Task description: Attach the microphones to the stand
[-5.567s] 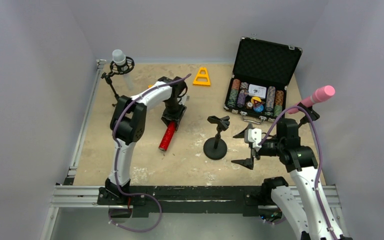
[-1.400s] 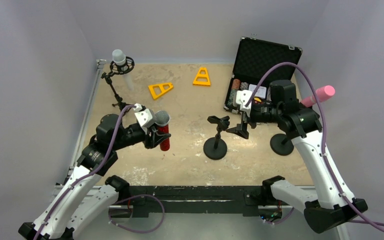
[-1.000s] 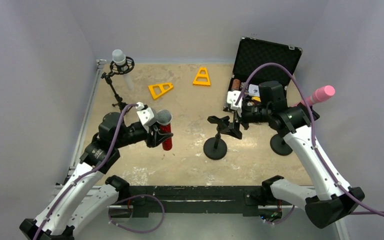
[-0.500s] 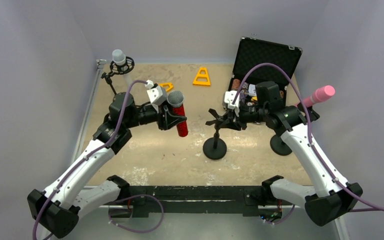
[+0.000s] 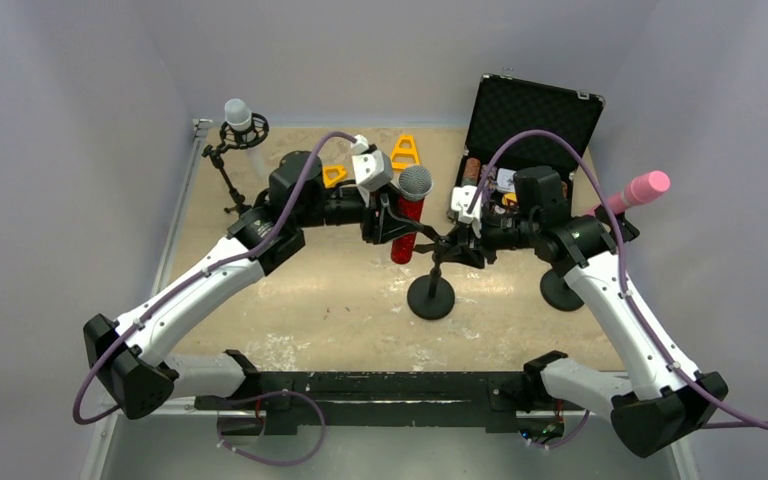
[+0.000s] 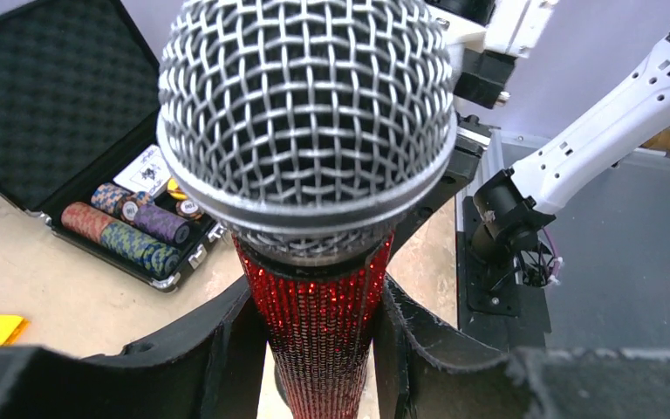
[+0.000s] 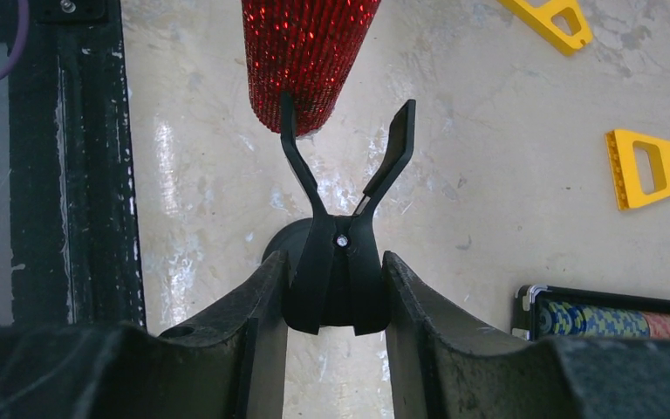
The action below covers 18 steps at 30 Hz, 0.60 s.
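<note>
My left gripper will next move the microphone to the right in the top view, between the clip's open prongs, and let go of it there.
My left gripper (image 5: 388, 222) is shut on the glittery red microphone (image 5: 404, 228), holding it upright with its silver mesh head (image 6: 305, 113) on top. The pads (image 6: 231, 349) press its red body (image 6: 323, 323). Its lower end (image 7: 307, 52) hangs just left of the middle stand's black clip (image 7: 338, 253). My right gripper (image 7: 334, 301) is shut on that clip's rear handles, and the clip's prongs stand spread. The stand's round base (image 5: 431, 297) sits mid-table. The pink microphone (image 5: 636, 190) sits in the right stand, the white microphone (image 5: 239, 118) in the back-left stand.
An open black case of poker chips (image 5: 520, 150) stands at the back right. Two yellow triangle pieces (image 5: 404, 152) (image 5: 333, 175) lie at the back. A black rail (image 7: 65, 157) runs along the near table edge.
The left arm has carried the red microphone right and away from me, up to the middle stand. The right gripper has closed on the stand's clip, and the prongs have spread.
</note>
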Available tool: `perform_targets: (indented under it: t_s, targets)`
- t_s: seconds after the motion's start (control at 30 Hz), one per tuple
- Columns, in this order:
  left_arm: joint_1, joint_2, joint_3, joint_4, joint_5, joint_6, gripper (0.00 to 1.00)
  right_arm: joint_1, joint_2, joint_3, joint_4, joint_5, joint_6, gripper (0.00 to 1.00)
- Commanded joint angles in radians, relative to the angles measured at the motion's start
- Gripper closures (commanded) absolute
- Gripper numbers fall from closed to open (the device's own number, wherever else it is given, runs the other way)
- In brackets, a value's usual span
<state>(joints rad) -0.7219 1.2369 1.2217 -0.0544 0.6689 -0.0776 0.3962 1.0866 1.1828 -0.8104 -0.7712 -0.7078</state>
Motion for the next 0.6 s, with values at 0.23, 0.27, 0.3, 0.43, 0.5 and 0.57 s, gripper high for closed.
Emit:
perform_targets:
  t_s: [0.23,0.27,0.3,0.43,0.5,0.57]
  targets:
    - [-0.081,0.116,0.113,-0.112,-0.079,0.150,1.00,0.002,-0.055,-0.003,0.067,-0.111,0.006,1.00]
    - [-0.082,0.121,0.115,-0.105,-0.081,0.151,1.00,0.003,-0.058,-0.010,0.070,-0.122,0.004,1.00]
    - [-0.080,0.127,0.120,-0.097,-0.080,0.148,1.00,0.003,-0.060,-0.012,0.073,-0.128,0.005,1.00]
    - [-0.081,0.144,0.121,-0.043,-0.083,0.131,1.00,0.003,-0.066,-0.023,0.077,-0.153,0.004,1.00]
    - [-0.081,0.148,0.111,-0.008,-0.068,0.119,1.00,0.002,-0.067,-0.028,0.083,-0.160,0.008,1.00]
    - [-0.082,0.153,0.097,0.033,-0.042,0.090,1.00,0.001,-0.067,-0.032,0.095,-0.166,0.022,1.00]
